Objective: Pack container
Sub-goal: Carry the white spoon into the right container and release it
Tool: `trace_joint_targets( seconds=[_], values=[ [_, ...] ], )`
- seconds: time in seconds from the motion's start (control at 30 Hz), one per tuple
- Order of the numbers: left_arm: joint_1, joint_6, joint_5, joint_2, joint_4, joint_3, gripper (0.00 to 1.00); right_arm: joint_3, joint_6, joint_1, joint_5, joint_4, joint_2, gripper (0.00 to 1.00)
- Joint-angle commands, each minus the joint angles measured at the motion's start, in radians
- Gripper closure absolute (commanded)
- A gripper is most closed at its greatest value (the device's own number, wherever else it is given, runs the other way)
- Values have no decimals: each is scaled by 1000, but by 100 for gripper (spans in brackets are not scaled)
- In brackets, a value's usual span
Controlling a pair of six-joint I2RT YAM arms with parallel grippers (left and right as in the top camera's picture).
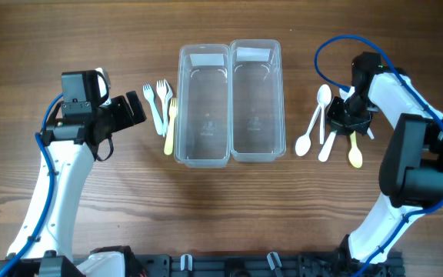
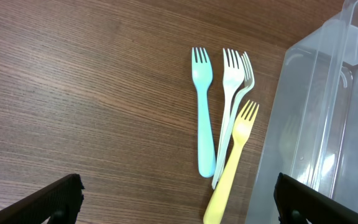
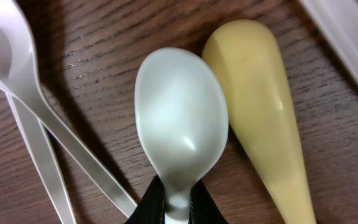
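Note:
I will lift my right gripper, carry the pale spoon to the left in the overhead view, and drop it from above into the container nearest the spoons, because that container is empty.
Two clear containers (image 1: 204, 108) (image 1: 256, 100) stand side by side at the table's middle. Several forks lie left of them: a blue fork (image 2: 202, 118), two white forks (image 2: 232, 81) and a yellow fork (image 2: 235, 162). My left gripper (image 2: 176, 202) is open and empty, just short of the fork handles; it also shows in the overhead view (image 1: 133, 110). My right gripper (image 3: 178, 199) is shut on the neck of a pale spoon (image 3: 179, 124), low over the table. A yellow spoon (image 3: 260, 112) lies beside it and white spoons (image 3: 5, 56) lie to its left.
The left container's wall (image 2: 328, 124) is close to the yellow fork. In the overhead view the spoons (image 1: 314, 123) lie right of the containers, under the right gripper (image 1: 343, 117). Bare wood table surrounds everything.

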Motion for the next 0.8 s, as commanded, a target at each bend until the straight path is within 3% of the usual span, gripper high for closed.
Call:
trace_joint_targets(
  seconds=[0.0,0.27,0.4,0.57,0.77],
  values=[
    [-5,20,-13,3,3,21,0,4,-3,6,27,-19,-120,96],
    [-4,19,-13,4,3,21,0,22,-21,132,-181,13,-521,96],
    [-5,20,-13,4,3,21,0,22,-2,249,-191,34,-601,96],
    [-5,19,-13,4,3,21,0,-2,44,407,-135,121,-557,96],
    [-4,20,-13,3,3,21,0,-12,78,497,-63,223,-356,96]
  ],
)
